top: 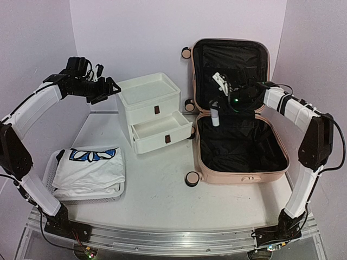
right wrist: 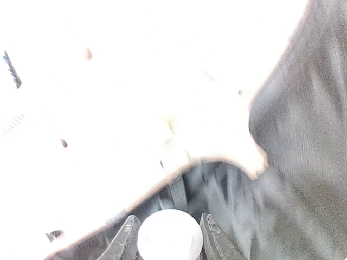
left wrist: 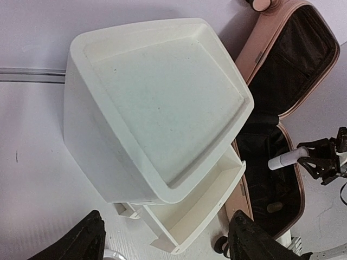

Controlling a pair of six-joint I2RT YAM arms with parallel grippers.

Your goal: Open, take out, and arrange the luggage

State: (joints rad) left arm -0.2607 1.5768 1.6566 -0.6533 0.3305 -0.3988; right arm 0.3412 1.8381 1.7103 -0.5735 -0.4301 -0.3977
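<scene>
The right gripper next carries the bottle down into the bare lower drawer, below and to its left in the top view, and releases it.
The luggage, a pale pink hard-shell suitcase with black lining, lies open at the right with its lid standing upright; it also shows in the left wrist view. My right gripper hangs over the hinge area, shut on a white cylindrical bottle that points down. In the right wrist view the bottle's round end sits tight between both fingers of the right gripper. My left gripper hovers open and empty above the drawer unit, with its black fingertips spread wide.
A white plastic drawer unit stands left of the suitcase, its lower drawer pulled out and bare inside. A white mesh basket at the front left holds a folded white shirt. Nothing sits on the lid's lining.
</scene>
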